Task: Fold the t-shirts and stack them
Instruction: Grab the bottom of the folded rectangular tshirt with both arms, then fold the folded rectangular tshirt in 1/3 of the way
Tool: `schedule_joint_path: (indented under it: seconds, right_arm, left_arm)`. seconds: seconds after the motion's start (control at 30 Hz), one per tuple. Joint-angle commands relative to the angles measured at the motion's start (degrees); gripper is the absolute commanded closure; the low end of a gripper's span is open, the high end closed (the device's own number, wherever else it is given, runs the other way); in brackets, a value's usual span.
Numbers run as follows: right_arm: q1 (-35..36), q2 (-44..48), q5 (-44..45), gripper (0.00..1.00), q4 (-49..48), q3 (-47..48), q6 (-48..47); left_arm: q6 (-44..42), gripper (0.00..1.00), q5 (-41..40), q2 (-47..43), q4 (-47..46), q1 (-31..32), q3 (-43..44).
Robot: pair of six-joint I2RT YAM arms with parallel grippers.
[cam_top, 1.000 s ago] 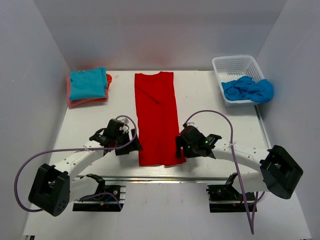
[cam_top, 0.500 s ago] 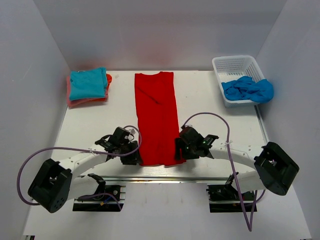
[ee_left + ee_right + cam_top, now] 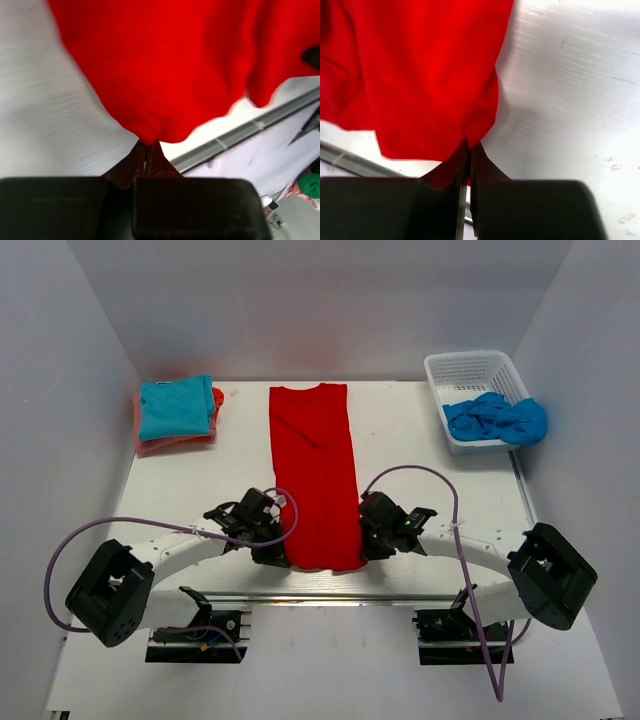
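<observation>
The left gripper has to bring the red t-shirt's near corner up and outward over the t-shirt's far half (image 3: pixel 283 437), then lower it and let it go, because the t-shirt still lies long.
A long red t-shirt (image 3: pixel 314 465) lies folded into a narrow strip down the middle of the table. My left gripper (image 3: pixel 281 555) is shut on its near left corner (image 3: pixel 146 134). My right gripper (image 3: pixel 363 548) is shut on its near right corner (image 3: pixel 476 136). Both corners look pinched up slightly off the table. A turquoise folded t-shirt (image 3: pixel 176 406) rests on an orange-pink one (image 3: pixel 160 443) at the far left.
A white mesh basket (image 3: pixel 476 392) stands at the far right with a crumpled blue cloth (image 3: pixel 497 418) spilling over its front. A metal rail (image 3: pixel 330 596) runs along the table's near edge, just in front of both grippers. White walls close in on three sides.
Both grippers moved inward to the red t-shirt's near corners and shut on them. The hem's corners have bunched inward.
</observation>
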State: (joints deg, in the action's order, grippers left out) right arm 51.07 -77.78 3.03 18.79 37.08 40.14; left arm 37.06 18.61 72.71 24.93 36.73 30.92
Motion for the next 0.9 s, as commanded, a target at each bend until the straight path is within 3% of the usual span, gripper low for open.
schedule_joint_path:
  seconds: [0.0,0.13,0.33,0.43,0.87]
  right_arm:
    - [0.0,2.9,-0.5,1.0,3.1,4.0,-2.1]
    - [-0.9,0.9,1.4,1.0,4.5,9.8,-3.8]
    - [-5.6,-7.6,5.0,1.0,6.6,20.3,-5.0]
    - [-8.3,-11.0,6.3,1.0,6.7,26.7,-6.6]
    - [-17.6,-30.8,3.3,1.0,9.2,55.3,-16.3]
  left_arm:
    - [-2.3,1.0,0.3,-2.0,3.5,0.5,4.5]
    - [-4.3,1.0,-0.6,-1.8,4.5,0.5,10.9]
    - [-4.3,1.0,-8.4,7.6,6.4,-3.3,21.5]
    - [-3.0,1.0,-10.4,8.8,2.3,-6.1,24.6]
    - [-5.6,1.0,-8.6,22.0,-4.0,-16.2,41.0]
